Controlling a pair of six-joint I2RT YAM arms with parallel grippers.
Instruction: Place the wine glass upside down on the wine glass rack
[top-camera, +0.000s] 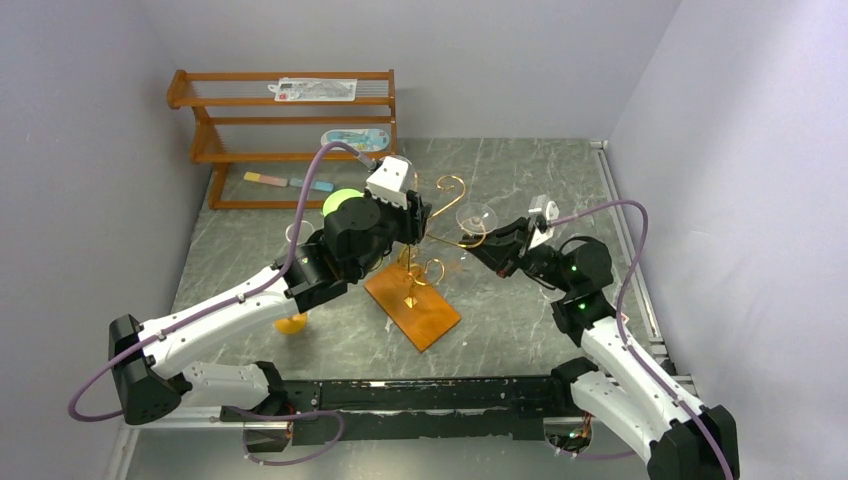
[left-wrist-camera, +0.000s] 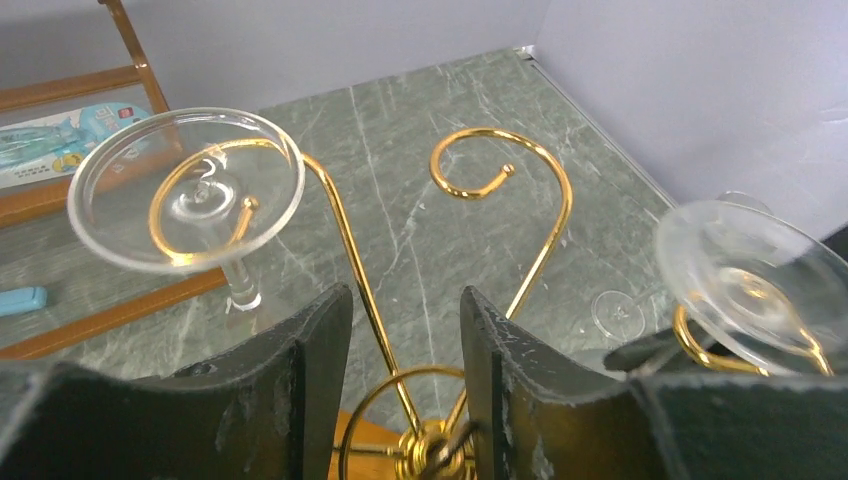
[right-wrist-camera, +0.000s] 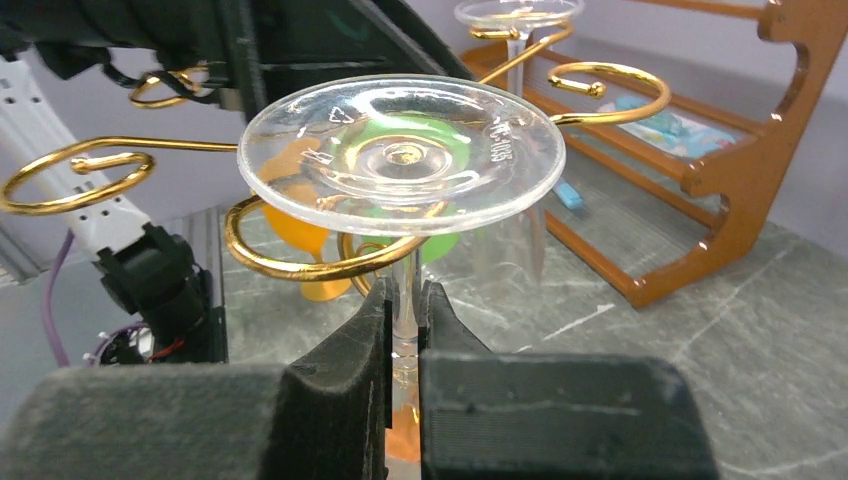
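The stem needs to get further inside the gold curl (top-camera: 473, 233). My right gripper will move outward first.
The wine glass rack (top-camera: 440, 215) is a gold wire tree on an orange-brown wooden base (top-camera: 412, 305). My right gripper (right-wrist-camera: 405, 290) is shut on the stem of an upside-down clear wine glass (right-wrist-camera: 400, 150). The glass's round foot sits just above a gold scroll arm (right-wrist-camera: 300, 262), and the stem runs down through the curl. From above, this glass (top-camera: 476, 215) is at the rack's right side. My left gripper (left-wrist-camera: 405, 300) is open, its fingers (left-wrist-camera: 300, 380) either side of the rack's central hub (left-wrist-camera: 440, 450). Another glass (left-wrist-camera: 187, 190) hangs upside down from the left scroll arm.
A brown wooden slatted shelf unit (top-camera: 290, 120) stands at the back left with packets on it. Coloured sticks (top-camera: 290, 182) lie under it. A green object (top-camera: 345, 200) and an orange one (top-camera: 292, 322) sit beside my left arm. Grey walls close in on the left and right.
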